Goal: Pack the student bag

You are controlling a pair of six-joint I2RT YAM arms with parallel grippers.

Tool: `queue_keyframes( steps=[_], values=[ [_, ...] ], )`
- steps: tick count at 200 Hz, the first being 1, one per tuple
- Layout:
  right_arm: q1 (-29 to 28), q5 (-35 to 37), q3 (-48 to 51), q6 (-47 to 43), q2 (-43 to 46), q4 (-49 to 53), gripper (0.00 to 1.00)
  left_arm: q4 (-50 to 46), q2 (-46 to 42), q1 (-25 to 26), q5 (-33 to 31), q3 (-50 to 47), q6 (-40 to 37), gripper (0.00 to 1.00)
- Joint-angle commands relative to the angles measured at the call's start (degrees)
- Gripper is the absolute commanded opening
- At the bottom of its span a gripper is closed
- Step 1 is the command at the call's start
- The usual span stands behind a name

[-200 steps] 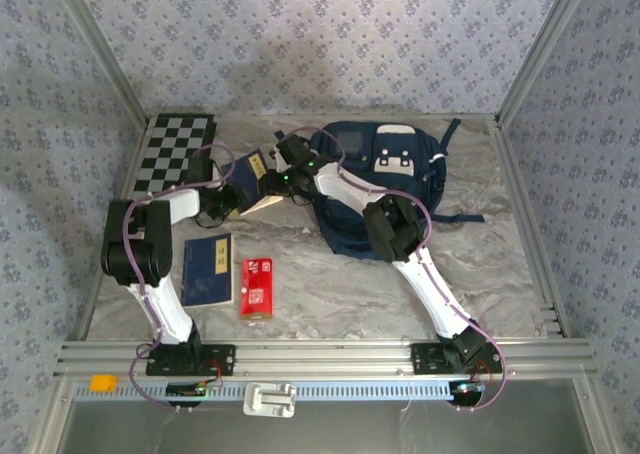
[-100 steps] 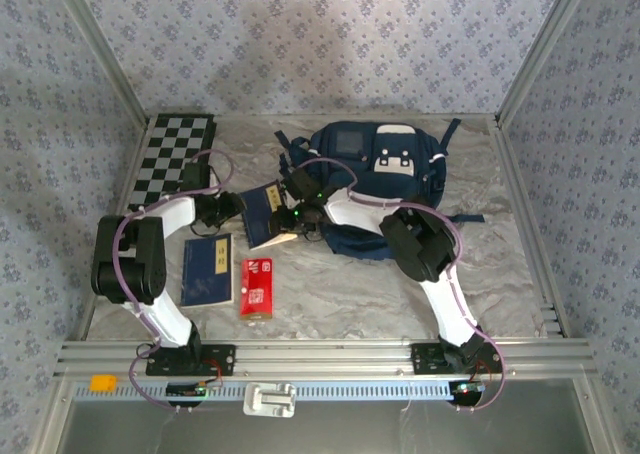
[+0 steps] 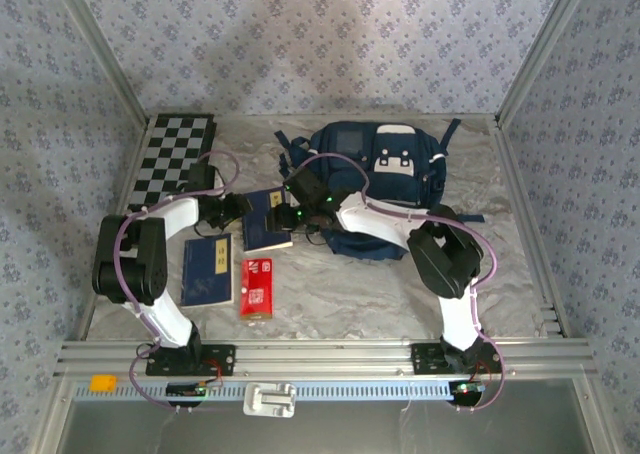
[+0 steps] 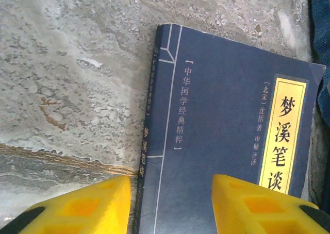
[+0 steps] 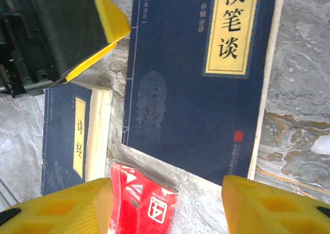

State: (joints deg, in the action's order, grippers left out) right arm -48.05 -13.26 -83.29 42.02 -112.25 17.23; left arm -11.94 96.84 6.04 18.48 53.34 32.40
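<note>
My right gripper lowers its fingers outward over the bag-side edge of the page block below next, as the left gripper straddles the spine.
The student bag point(image 3: 385, 174), navy with white patches, lies at the back middle of the table. A navy book with a yellow title label point(image 3: 266, 220) lies flat on the table just left of the bag. My left gripper point(image 3: 240, 210) is at the book's left edge, open. In the left wrist view one of its fingers hangs over the table and the other over the book point(image 4: 221, 131). My right gripper point(image 3: 290, 215) is open at the book's right side. In the right wrist view its yellow fingers point(image 5: 62, 205) stand wide apart above the book's point(image 5: 201, 89) lower end.
A second navy book point(image 3: 207, 269) and a red packet point(image 3: 257, 287) lie near the front left. They also show in the right wrist view, the book point(image 5: 67, 136) left of the packet point(image 5: 144, 205). A checkerboard point(image 3: 175, 154) lies at the back left.
The labelled book was held tilted beside the bag; it now lies flat on the table. Both grippers have opened and shifted toward the near side with it.
</note>
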Motion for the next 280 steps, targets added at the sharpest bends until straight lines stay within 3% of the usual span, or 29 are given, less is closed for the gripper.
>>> queue_keyframes(
  steps=[1,109,192,280],
  values=[
    [1.7,-0.2,-2.4,0.0,-3.4,4.9,0.59,-1.1,-1.3,1.1,0.8,-0.4,-0.8,0.45],
    [3.2,-3.8,-16.8,-1.1,-17.7,8.4,0.6,-1.9,1.3,3.9,0.2,-1.9,-0.9,0.44],
    [2.7,-5.5,-19.9,-3.0,-13.6,10.1,0.59,0.5,2.0,4.0,-1.6,-4.2,0.9,0.45],
    [2.7,-7.2,-19.0,-3.8,-11.3,9.6,0.34,1.3,1.6,4.1,-1.4,-5.1,1.3,0.45]
  ],
)
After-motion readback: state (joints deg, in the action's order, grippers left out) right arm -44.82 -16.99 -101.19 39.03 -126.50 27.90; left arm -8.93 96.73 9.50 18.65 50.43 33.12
